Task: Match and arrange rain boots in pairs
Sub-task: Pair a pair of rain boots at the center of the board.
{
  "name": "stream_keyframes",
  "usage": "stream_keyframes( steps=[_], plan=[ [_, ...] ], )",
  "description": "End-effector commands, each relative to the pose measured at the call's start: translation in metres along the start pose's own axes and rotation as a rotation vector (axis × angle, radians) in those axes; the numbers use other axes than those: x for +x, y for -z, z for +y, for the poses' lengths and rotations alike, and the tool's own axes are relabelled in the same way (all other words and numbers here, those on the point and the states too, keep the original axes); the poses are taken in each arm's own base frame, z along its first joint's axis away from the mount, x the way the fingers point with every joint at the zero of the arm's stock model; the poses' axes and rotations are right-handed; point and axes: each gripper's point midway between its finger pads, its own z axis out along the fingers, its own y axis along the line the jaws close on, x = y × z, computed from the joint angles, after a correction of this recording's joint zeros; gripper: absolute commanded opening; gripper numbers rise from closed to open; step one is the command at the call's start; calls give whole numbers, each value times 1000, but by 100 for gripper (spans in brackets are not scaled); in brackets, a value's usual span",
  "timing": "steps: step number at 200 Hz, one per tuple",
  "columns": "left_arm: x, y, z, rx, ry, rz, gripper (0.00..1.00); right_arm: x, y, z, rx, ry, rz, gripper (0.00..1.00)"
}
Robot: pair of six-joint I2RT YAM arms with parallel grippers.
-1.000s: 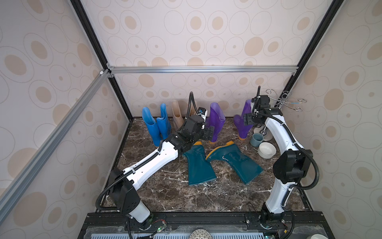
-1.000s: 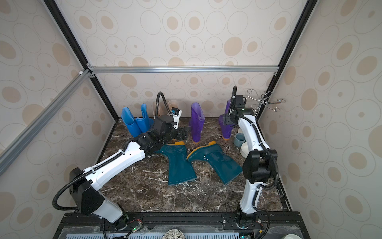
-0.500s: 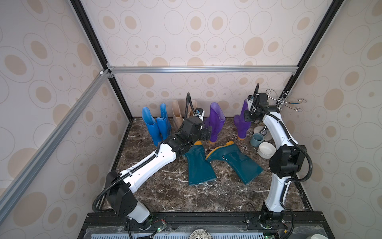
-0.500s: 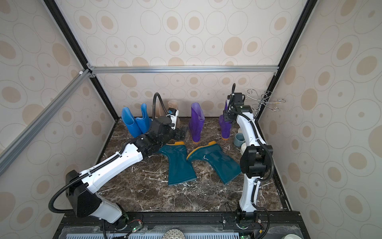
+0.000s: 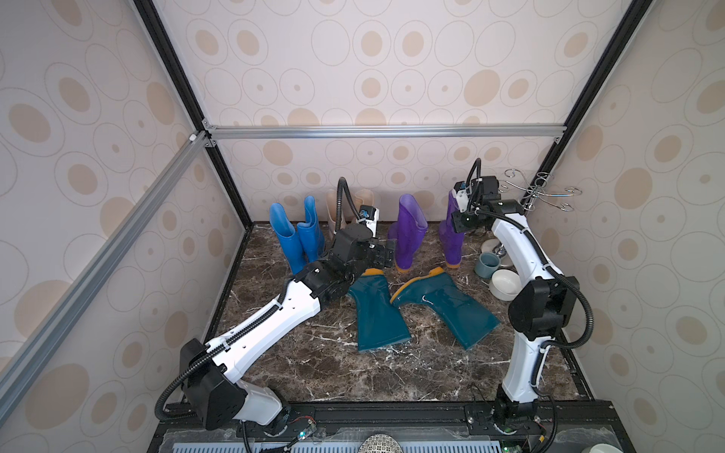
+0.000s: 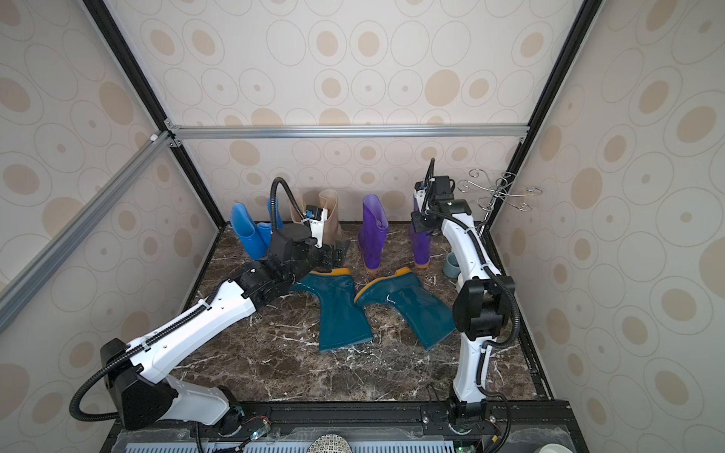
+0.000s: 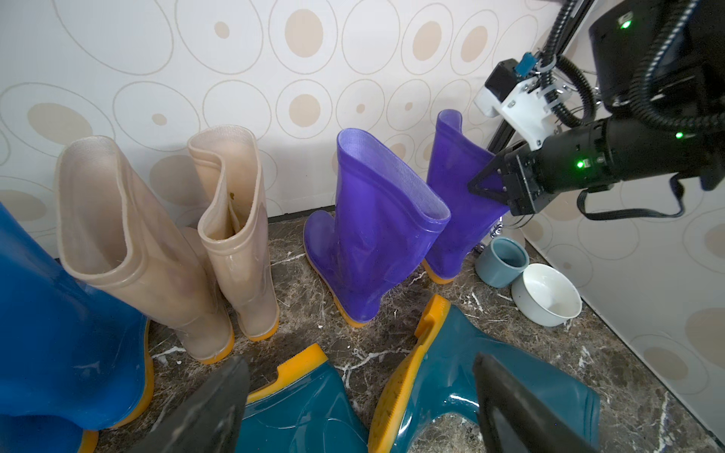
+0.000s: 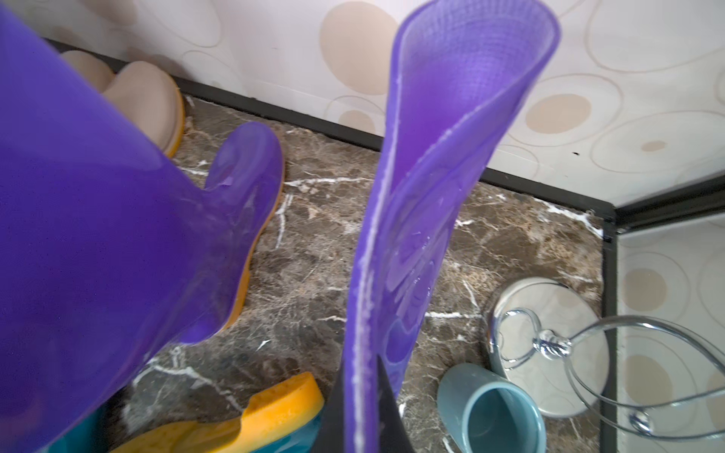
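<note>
The right gripper moves its purple boot over to the bare floor [image 5: 427,253] [image 8: 302,253] beside the other purple boot next and releases its boot's rim, because a gap parts them.
Along the back wall stand two blue rain boots [image 5: 298,235], two beige ones [image 5: 337,208] and two purple ones, all upright. My right gripper [image 8: 363,415] is shut on the shaft rim of the right-hand purple boot [image 8: 451,157], which stands apart from the other purple boot [image 5: 408,231]. Two dark teal boots [image 5: 376,313] [image 5: 447,310] lie flat mid-floor, orange soles toward the back. My left gripper [image 7: 361,396] hangs open just above those soles, in front of the beige pair, holding nothing.
A grey-blue cup [image 5: 486,263] and a white bowl [image 5: 504,284] sit on the floor right of the held boot. A chrome wire stand [image 5: 541,192] fills the back right corner. Patterned walls close in three sides.
My right gripper has shut on the right-hand purple boot's rim, and that arm has shifted a little. The left arm has drawn back to the left and stays open.
</note>
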Motion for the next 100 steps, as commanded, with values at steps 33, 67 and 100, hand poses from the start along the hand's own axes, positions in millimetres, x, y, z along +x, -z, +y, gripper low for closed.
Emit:
stream_keyframes(
  steps=[33,67,100],
  plan=[
    [-10,10,-7,40,14,-40,89,-44,33,47,-109,123,-147,0],
    [-2,5,-10,53,-2,-21,89,-53,12,53,-101,93,-136,0],
    [4,1,-10,51,-21,-10,89,-65,-9,61,-89,59,-127,0]
  ],
)
